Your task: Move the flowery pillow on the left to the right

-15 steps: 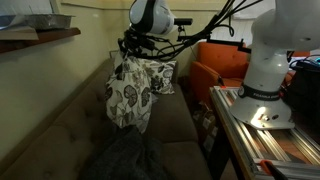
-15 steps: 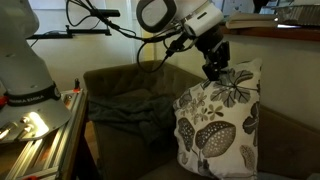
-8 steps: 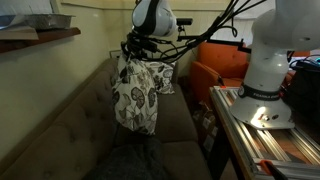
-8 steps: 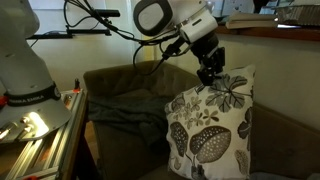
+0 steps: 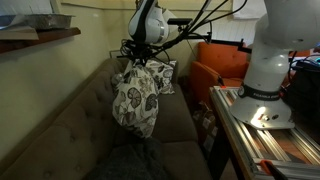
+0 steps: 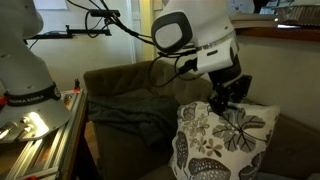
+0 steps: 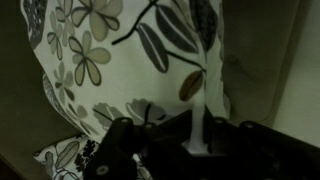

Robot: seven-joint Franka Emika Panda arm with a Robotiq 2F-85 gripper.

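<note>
My gripper holds the flowery pillow's top corner, and the pillow's lower end already rests on the sofa. It will next move outward to the sofa backrest by the wall and let the corner go.
The flowery pillow is white with dark leaf and flower prints. Its lower end rests on the brown sofa's seat, and it is held by its top edge. It shows in both exterior views and fills the wrist view. My gripper is shut on the pillow's upper edge; in an exterior view it pinches the top of the pillow. In the wrist view a fold of fabric sits between the dark fingers.
A second patterned pillow leans at the sofa's far end. A dark grey blanket lies over the sofa seat and back. An orange chair and the robot base on a metal-edged table stand beside the sofa.
The arm has carried the pillow sideways along the sofa and a little lower. The pillow swung and is now more bunched under the gripper.
</note>
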